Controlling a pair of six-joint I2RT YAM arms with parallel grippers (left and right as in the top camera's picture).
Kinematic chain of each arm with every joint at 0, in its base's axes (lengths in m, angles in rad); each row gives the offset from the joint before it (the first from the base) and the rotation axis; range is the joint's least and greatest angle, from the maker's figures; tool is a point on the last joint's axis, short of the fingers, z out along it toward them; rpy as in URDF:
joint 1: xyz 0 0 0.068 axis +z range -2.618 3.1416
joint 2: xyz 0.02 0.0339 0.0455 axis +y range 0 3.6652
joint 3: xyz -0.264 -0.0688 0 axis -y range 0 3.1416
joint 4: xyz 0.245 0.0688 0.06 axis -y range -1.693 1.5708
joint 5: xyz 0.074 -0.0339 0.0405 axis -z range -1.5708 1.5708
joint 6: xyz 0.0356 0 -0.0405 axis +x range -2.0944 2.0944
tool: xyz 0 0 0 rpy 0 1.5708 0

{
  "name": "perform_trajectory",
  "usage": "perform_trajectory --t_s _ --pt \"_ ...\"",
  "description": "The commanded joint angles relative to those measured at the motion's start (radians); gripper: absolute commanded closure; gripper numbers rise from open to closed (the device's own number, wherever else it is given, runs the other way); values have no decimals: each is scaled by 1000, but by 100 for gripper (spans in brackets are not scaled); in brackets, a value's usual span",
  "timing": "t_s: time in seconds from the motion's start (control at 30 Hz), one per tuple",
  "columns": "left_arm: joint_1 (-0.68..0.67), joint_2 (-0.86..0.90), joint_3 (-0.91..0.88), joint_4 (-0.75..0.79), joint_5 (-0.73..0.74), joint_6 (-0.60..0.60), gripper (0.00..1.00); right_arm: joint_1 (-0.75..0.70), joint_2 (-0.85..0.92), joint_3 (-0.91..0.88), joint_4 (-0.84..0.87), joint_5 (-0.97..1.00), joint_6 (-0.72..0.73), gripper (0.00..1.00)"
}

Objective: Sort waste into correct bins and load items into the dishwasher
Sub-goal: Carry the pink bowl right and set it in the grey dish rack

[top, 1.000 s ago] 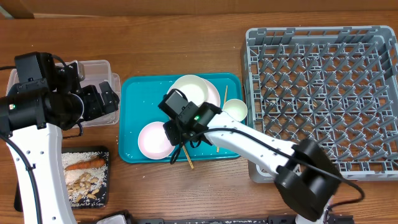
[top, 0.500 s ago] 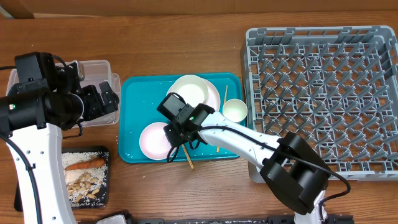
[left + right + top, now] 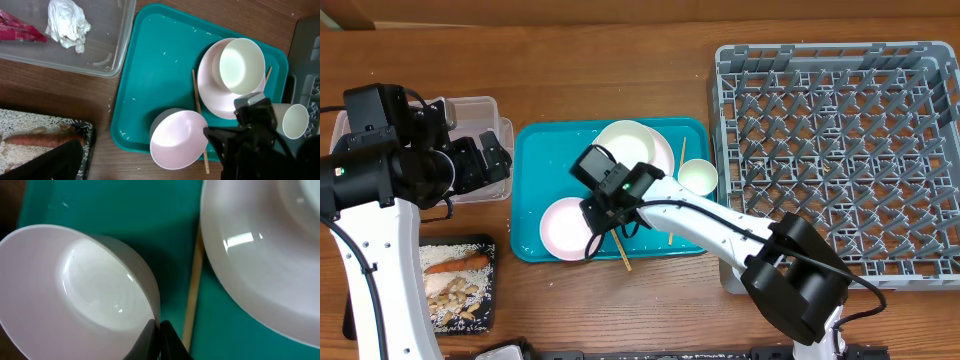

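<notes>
I will lift the pink bowl (image 3: 565,226) with my right gripper, carry it outward to the grey dish rack's far wires and release it there, since those rows of pegs are empty.
My right gripper (image 3: 158,330) is shut on the right rim of the pink bowl (image 3: 75,290), which sits tilted at the front of the teal tray (image 3: 535,180). In the overhead view the same gripper (image 3: 592,215) meets the bowl (image 3: 565,226) at its right edge. Behind it the white bowl (image 3: 242,64) rests on the white plate (image 3: 210,95), with the white cup (image 3: 697,176) to the right. One chopstick (image 3: 192,295) lies beside the pink bowl. My left gripper (image 3: 492,157) hangs open and empty over the clear tub (image 3: 470,110).
The clear tub holds the red wrapper (image 3: 17,27) and the tissue ball (image 3: 67,22). The black tray (image 3: 460,320) at front left carries the carrot (image 3: 455,265), rice and scraps. The grey dish rack (image 3: 840,150) fills the right side. Rice grains dot the teal tray.
My right gripper's jaws have closed onto the pink bowl's rim, and the bowl has tipped slightly. The left arm has not moved.
</notes>
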Motion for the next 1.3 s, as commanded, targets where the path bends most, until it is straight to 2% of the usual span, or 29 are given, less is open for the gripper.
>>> perform_trajectory --t_s 0.0,0.1,0.27,0.57,0.77,0.93,1.03,1.27 --pt "5 -1 18 1 -6 16 0 -2 -101 116 -27 -10 -77 96" --pt "5 -1 18 1 -6 16 0 -8 -157 174 -78 56 -227 96" --pt "5 -1 18 1 -6 16 0 -74 -241 237 -168 309 -229 96" --pt "5 -1 18 1 -6 16 0 -333 -390 247 -227 767 -247 96" --pt "5 -1 18 1 -6 16 0 -533 -402 246 -148 855 -425 96" --pt "5 -1 18 1 -6 16 0 -735 -360 245 0 872 -546 96" --pt "5 -1 18 1 -6 16 0 -808 -326 245 92 988 -625 96" --pt "5 -1 18 1 -6 16 0 -919 -215 245 223 1264 -633 96"
